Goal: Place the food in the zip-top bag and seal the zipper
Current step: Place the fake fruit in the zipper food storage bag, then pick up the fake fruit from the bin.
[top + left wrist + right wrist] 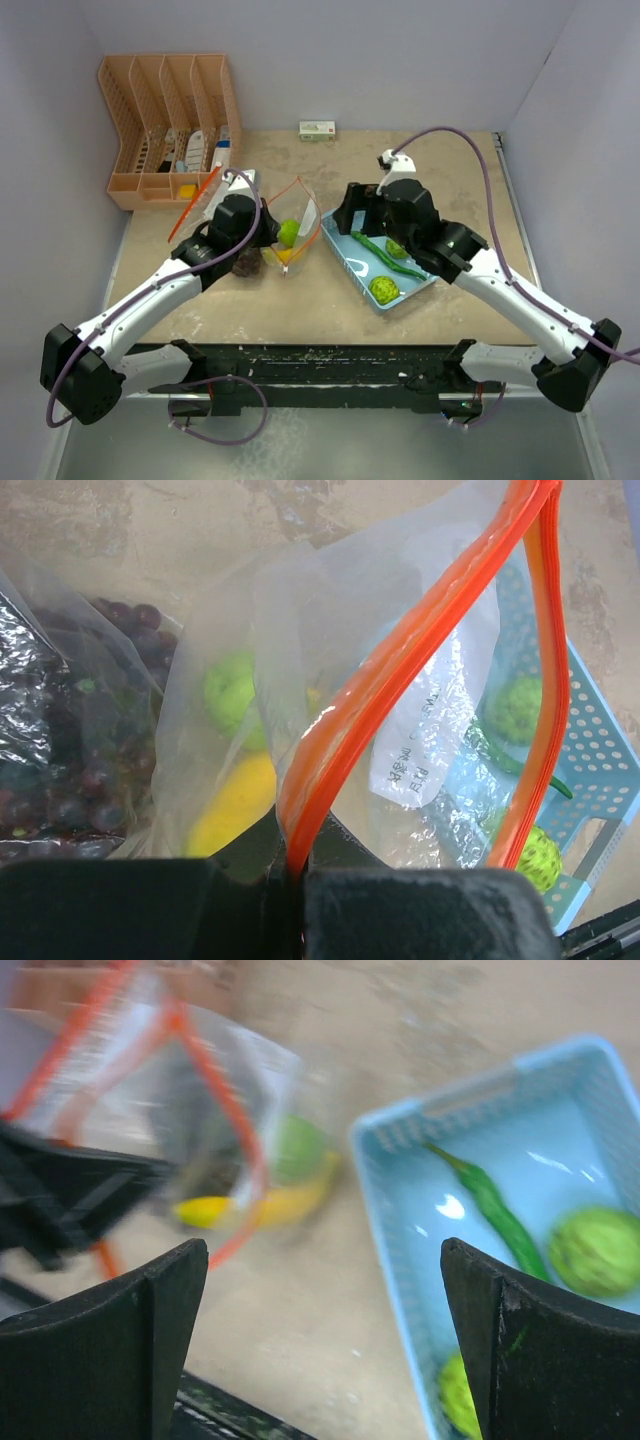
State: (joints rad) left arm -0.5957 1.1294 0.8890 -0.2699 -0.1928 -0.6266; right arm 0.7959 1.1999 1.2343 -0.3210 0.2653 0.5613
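Observation:
My right gripper moves to the right in the top view and down onto the farther bumpy green fruit next. The fruit lies, unbagged, below it on that side.
The clear zip-top bag (300, 215) with an orange zipper stands open at the table's middle. My left gripper (262, 238) is shut on its orange zipper rim (300, 820). A yellow banana (235, 805) and a lime-green fruit (232, 692) lie inside. The dark grape bunch (247, 263) lies at the bag's left, partly under plastic (70, 750). The light-blue basket (336, 250) holds a long green vegetable (385, 257) and two bumpy green fruits (383, 289). My right gripper (325, 1340) is open and empty, above the gap between bag and basket.
An orange file organiser (170, 120) stands at the back left, with a thin orange strip (195, 203) in front of it. A small white-and-green box (317, 129) lies at the back wall. Walls close in the left, back and right.

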